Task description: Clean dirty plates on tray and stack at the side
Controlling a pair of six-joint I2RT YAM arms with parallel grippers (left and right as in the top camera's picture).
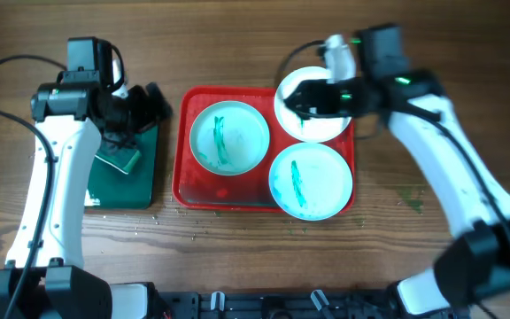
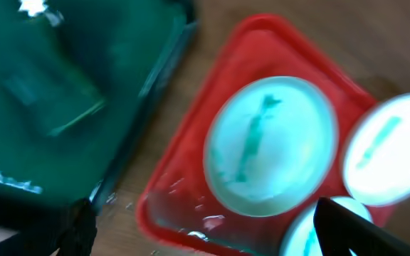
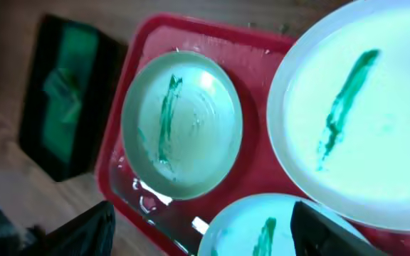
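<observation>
My left gripper moves down, away from the red tray (image 1: 193, 184) onto the green sponge next, since the sponge lies below the fingers and to their left in the overhead view.
The red tray (image 1: 193, 184) lies mid-table with three white plates on it, each with a teal smear: one at the left (image 1: 228, 137), one at the front right (image 1: 310, 180), and one at the back right (image 1: 317, 120) overhanging the rim. My right gripper (image 1: 312, 96) hovers open and empty over the back-right plate, which fills the right side of the right wrist view (image 3: 361, 114). My left gripper (image 1: 142, 105) is open and empty above the dark green tray, left of the red tray (image 2: 184, 171). The left plate (image 2: 270, 146) sits right of centre in the left wrist view.
A smaller dark green tray (image 1: 135, 182) lies left of the red tray with a green sponge (image 1: 118, 160) on it. It also shows in the right wrist view (image 3: 66, 96). Small crumbs dot the wood in front of the trays. A faint teal stain (image 1: 412, 197) marks the table at the right.
</observation>
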